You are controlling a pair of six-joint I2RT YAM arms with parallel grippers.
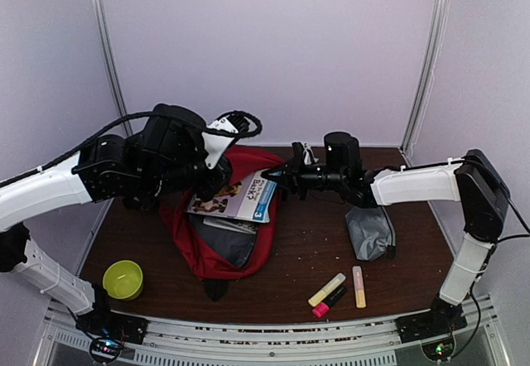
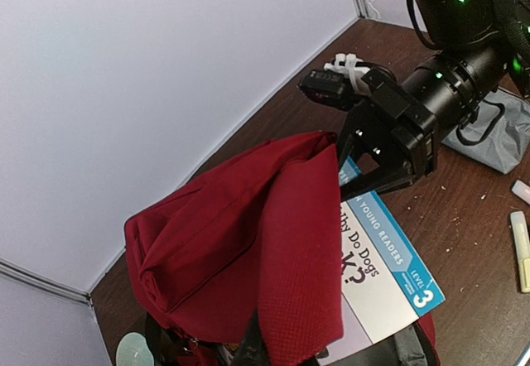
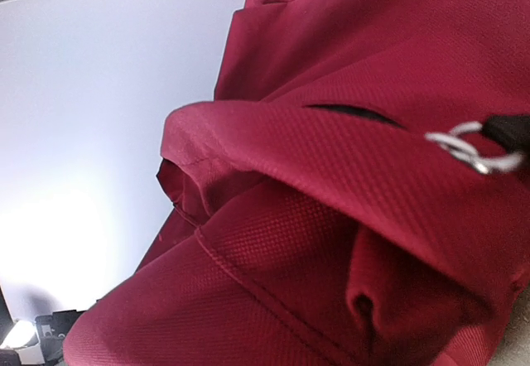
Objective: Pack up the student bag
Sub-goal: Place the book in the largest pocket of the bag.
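Note:
My right gripper shifts toward the grey zip pouch and tips downward into the bag's opening (image 1: 229, 235) next, since the book's top corner still sits at the bag's rim.
The student bag (image 1: 217, 254) is a large red backpack lying open in the middle of the table. My left gripper (image 1: 205, 192) is shut on its upper flap and holds the red fabric (image 2: 248, 233) up; only a dark fingertip (image 2: 247, 343) shows under the cloth. A book (image 1: 240, 199) titled "Why Do Dogs Bark?" lies slanted over the bag's opening. My right gripper (image 1: 277, 174) is closed on the book's top corner (image 2: 354, 174) at the bag's rim. The right wrist view is filled with the bag's red fabric (image 3: 315, 242), and its fingers are hidden.
A grey zip pouch (image 1: 370, 232) lies right of the bag. Three highlighters, yellow (image 1: 327, 288), pink (image 1: 330, 301) and peach (image 1: 358, 286), lie at the front right. A green bowl (image 1: 122, 280) sits at the front left. White walls enclose the table.

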